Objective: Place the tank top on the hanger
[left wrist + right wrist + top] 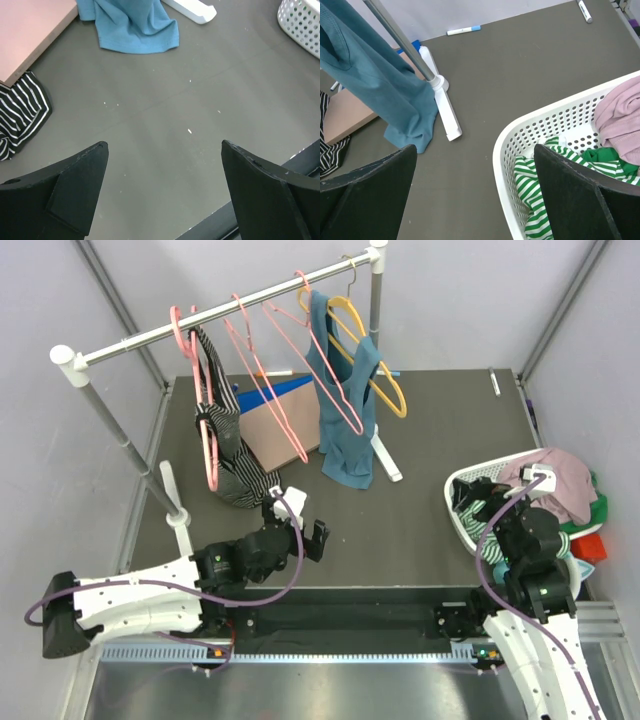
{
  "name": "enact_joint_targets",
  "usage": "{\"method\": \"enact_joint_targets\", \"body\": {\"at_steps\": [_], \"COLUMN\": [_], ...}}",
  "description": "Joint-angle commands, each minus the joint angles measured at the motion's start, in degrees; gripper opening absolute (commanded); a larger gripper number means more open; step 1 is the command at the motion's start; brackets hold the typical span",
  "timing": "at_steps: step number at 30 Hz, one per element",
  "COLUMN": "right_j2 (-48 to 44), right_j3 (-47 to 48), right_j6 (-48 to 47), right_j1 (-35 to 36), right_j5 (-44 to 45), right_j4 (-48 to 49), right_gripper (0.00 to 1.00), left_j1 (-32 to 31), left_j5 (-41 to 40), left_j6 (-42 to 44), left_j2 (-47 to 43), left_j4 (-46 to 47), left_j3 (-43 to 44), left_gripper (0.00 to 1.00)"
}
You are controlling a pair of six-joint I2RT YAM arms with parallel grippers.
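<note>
My right gripper turns and lowers into the basket point(506, 150) to the striped fabric next, as the gap between its fingers stands mostly over the basket's rim and the table.
The green-and-white striped tank top point(540, 186) lies crumpled in a white basket point(506, 150) at the table's right point(478, 512). Thin pink hangers point(262, 380) hang empty on the rail point(230, 312) at the back. My right gripper point(474, 147) is open above the basket's left rim point(515, 508), its right finger over the striped fabric, holding nothing. My left gripper point(164, 144) is open low over bare dark table near the front edge point(298, 520), with nothing between its fingers.
A teal tank top point(343, 405) and a yellow hanger point(378, 370) hang on the rail. A black-and-white striped garment point(228, 455) hangs at the left. A pink board point(285, 430), the white rack foot point(442, 107) and four markers point(464, 30) lie on the table. A pink garment point(560, 480) tops the basket.
</note>
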Motion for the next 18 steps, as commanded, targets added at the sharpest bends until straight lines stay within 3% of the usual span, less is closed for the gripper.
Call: {"method": "enact_joint_targets", "body": {"at_steps": [1,11,18], "right_j2": [0.6,2.4,14.3], "right_j3": [2.1,3.3,6.7], "right_j6": [-0.3,3.0,8.1], "right_j1": [-0.6,-0.6,-0.6], "right_j5": [0.4,7.3,16.4], "right_j4": [2.2,1.0,-4.8], "right_gripper": [1.00,1.00,1.00], "left_j1": [0.1,0.8,5.9], "left_j5": [-2.5,-0.1,0.9], "left_j6": [-1.1,8.3,9.3], "left_j2": [0.2,-2.0,-2.8], "left_j4": [-0.9,5.6,9.7], "left_j3": [3.7,2.6,-1.5], "left_gripper": [0.99,0.99,0.99]}}
